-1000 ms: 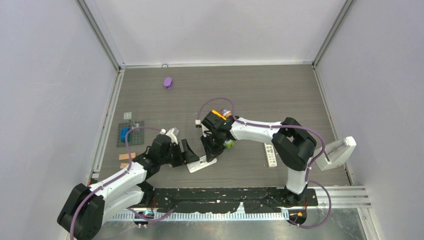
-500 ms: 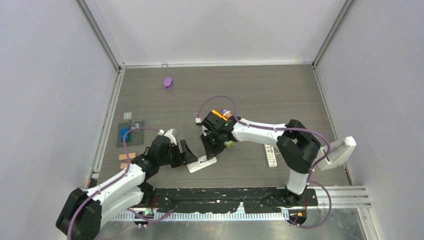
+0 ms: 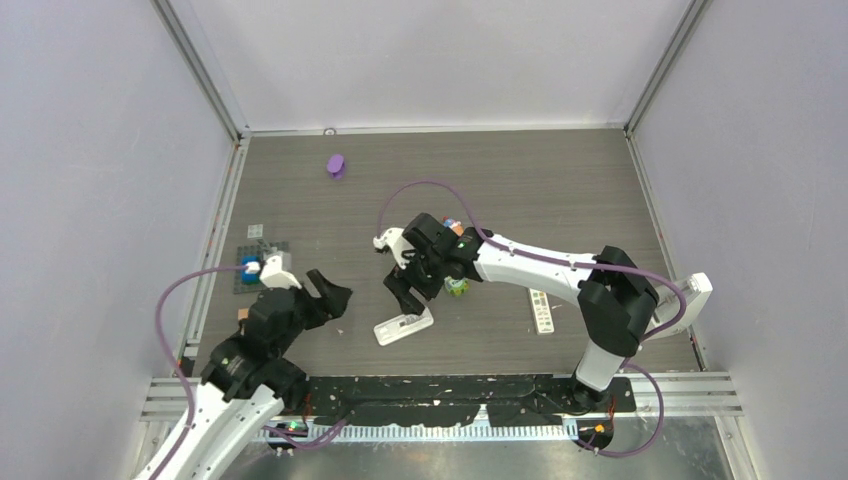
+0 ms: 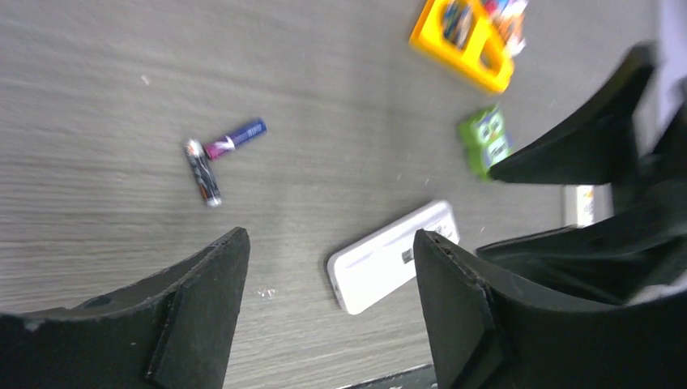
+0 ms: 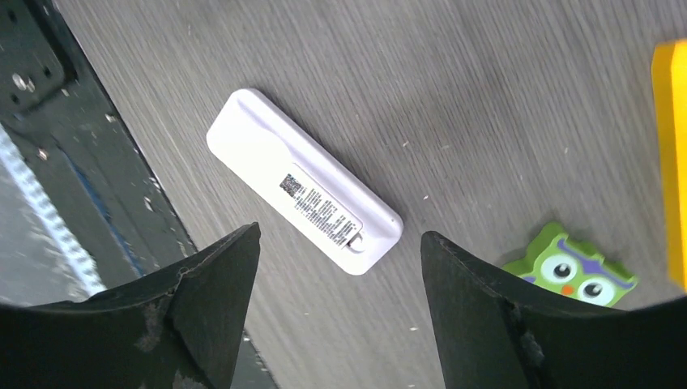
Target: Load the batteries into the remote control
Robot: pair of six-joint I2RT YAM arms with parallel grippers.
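The labelled end of the white remote control (image 5: 304, 190) is at an angle between the open fingers. My right gripper will go down and turn next, so its fingers are on both sides of it.
The white remote control (image 5: 304, 190) lies on the table with its labelled back side up (image 3: 403, 327) (image 4: 394, 255). My right gripper (image 5: 340, 237) hangs open just above its far end, nothing between the fingers (image 3: 403, 293). My left gripper (image 4: 330, 237) is open and empty, off to the left of the remote (image 3: 333, 290). In the left wrist view two batteries lie loose on the table: a purple one (image 4: 235, 138) and a dark one (image 4: 202, 172), touching at one end.
A green owl block (image 5: 571, 271) (image 3: 457, 287) sits right of the remote. An orange tray (image 4: 462, 40) holds small items behind it. A second remote (image 3: 541, 310) lies further right. A grey baseplate with blue bricks (image 3: 258, 265) is at the left, a purple object (image 3: 336, 165) at the back.
My right gripper has opened and shifted slightly left over the remote. The left arm has pulled back to the left, away from the remote, and opened a little wider.
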